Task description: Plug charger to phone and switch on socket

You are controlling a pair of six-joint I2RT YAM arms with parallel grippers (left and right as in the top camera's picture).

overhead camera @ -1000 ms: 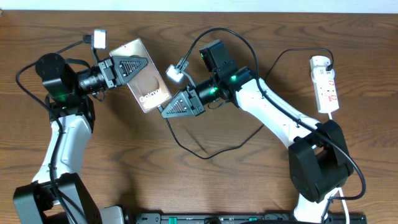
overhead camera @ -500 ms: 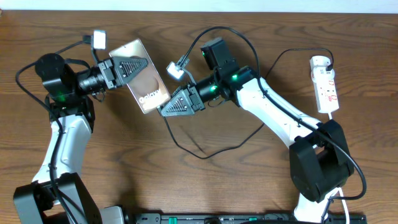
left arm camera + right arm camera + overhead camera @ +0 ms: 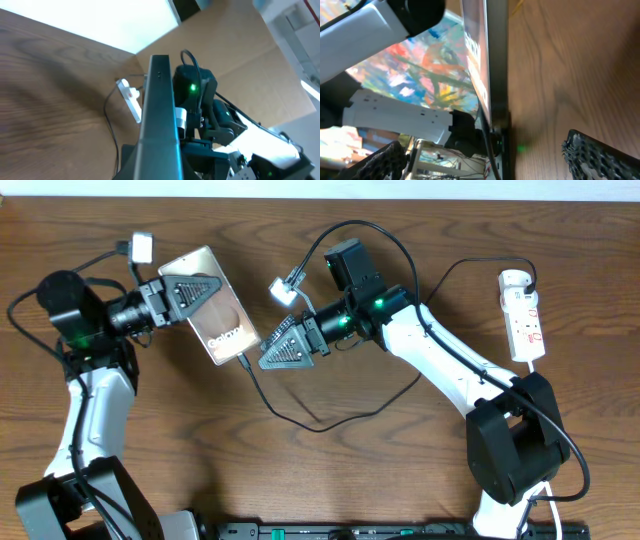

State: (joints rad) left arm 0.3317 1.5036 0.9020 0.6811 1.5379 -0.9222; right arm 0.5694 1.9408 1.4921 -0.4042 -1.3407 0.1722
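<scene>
The bare tabletop of clear wood is below my left gripper, nearer my base, so it will next move down and back and release the phone (image 3: 215, 310) there.
My left gripper (image 3: 200, 288) is shut on the phone (image 3: 215, 310), a pale gold glossy slab with "Galaxy" lettering, held tilted above the table. In the left wrist view the phone (image 3: 160, 110) stands edge-on between my fingers. The charger (image 3: 320, 426), a thin black cable, runs from the phone's lower end in a loop across the table toward the socket (image 3: 522, 315). My right gripper (image 3: 268, 355) is open just right of that end. In the right wrist view its fingers (image 3: 600, 155) stand wide on either side of the phone's edge (image 3: 496, 60), and the charger's tip (image 3: 495, 135) sits in it.
The white socket lies at the far right with a black cable reaching its top end. The right arm's camera block (image 3: 348, 265) and thick cables arch over the table's middle. A black bar (image 3: 380, 530) runs along the front edge.
My right gripper has opened and let go of the charger's tip, which stays at the phone's end. The left arm has carried the phone left and slightly to the front, pulling the cable along.
</scene>
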